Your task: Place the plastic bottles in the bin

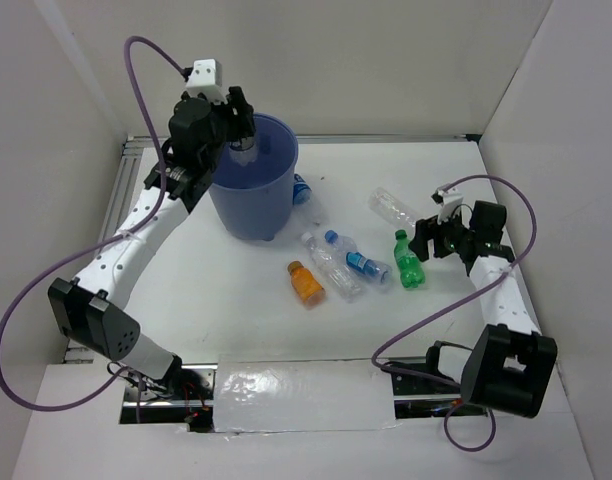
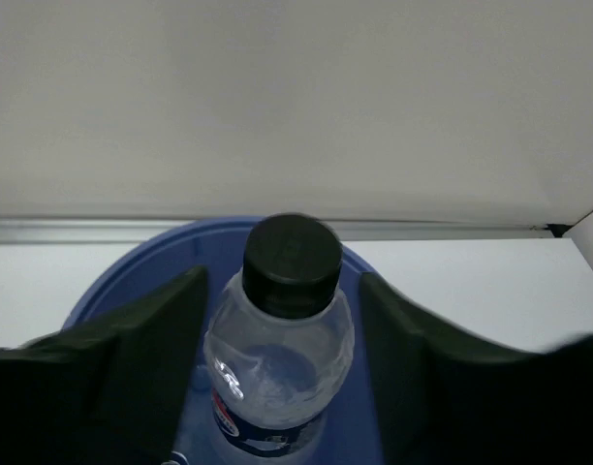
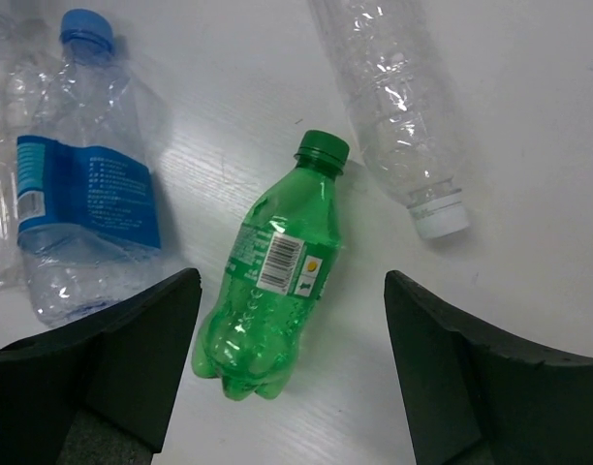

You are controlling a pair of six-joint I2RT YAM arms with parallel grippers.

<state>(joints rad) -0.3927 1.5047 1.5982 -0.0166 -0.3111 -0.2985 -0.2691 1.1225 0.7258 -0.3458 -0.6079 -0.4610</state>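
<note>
My right gripper should next move outward past the green bottle, turning and lowering over the white-capped clear bottle's body, since that body lies slanted to my fingers.
My left gripper hangs over the big blue bin, letting go of a clear bottle with a dark cap and a blue label. The bottle sits between the dark fingers, with the bin's rim behind and below it. To the right, my right gripper stands open just above a green bottle that lies on the table, with a wide gap on each side. Beside the green one lie a blue-capped clear bottle and a white-capped clear bottle.
An orange bottle and two clear bottles, one of them blue-labelled, lie mid-table. Another blue-labelled bottle rests against the bin's right side. White walls close in the table on the left, back and right.
</note>
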